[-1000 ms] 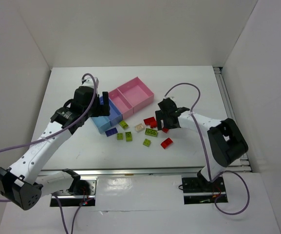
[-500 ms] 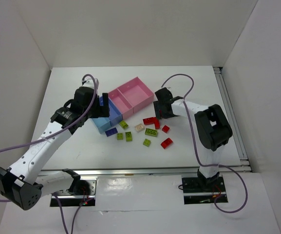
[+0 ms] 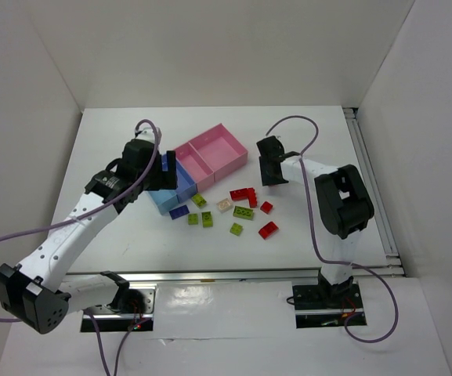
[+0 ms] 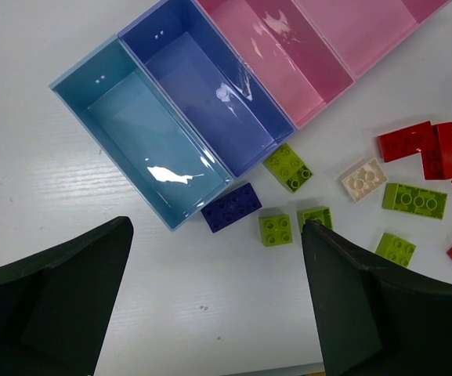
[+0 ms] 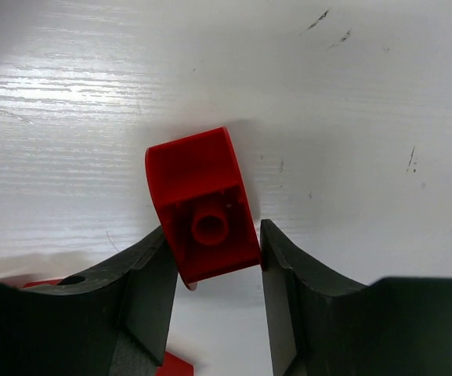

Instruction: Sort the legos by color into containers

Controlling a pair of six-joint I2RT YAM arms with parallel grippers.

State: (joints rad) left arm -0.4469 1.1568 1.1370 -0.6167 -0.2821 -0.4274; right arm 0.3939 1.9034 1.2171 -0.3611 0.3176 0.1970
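My right gripper should raise the red lego, then move outward and left in the top view, over the larger pink container.
My right gripper (image 5: 210, 258) is shut on a red lego (image 5: 200, 200) that rests on the white table, one finger against each side. In the top view the right gripper (image 3: 271, 171) sits just right of the pink containers (image 3: 224, 147) and hides that lego. Loose legos lie in front of the containers: purple (image 4: 232, 207), lime (image 4: 287, 168), cream (image 4: 364, 178), red (image 4: 421, 145). My left gripper (image 4: 218, 313) hangs open above the table near the light blue container (image 4: 131, 133) and the medium blue container (image 4: 210, 94), holding nothing.
More legos lie scattered mid-table: lime (image 3: 244, 212), red (image 3: 269, 229) and a small red one (image 3: 266, 207). White walls close in the table on three sides. A metal rail (image 3: 370, 180) runs along the right edge.
The right gripper moved away from the lego pile toward the far right of the pink containers and closed on a red lego. The left arm barely shifted.
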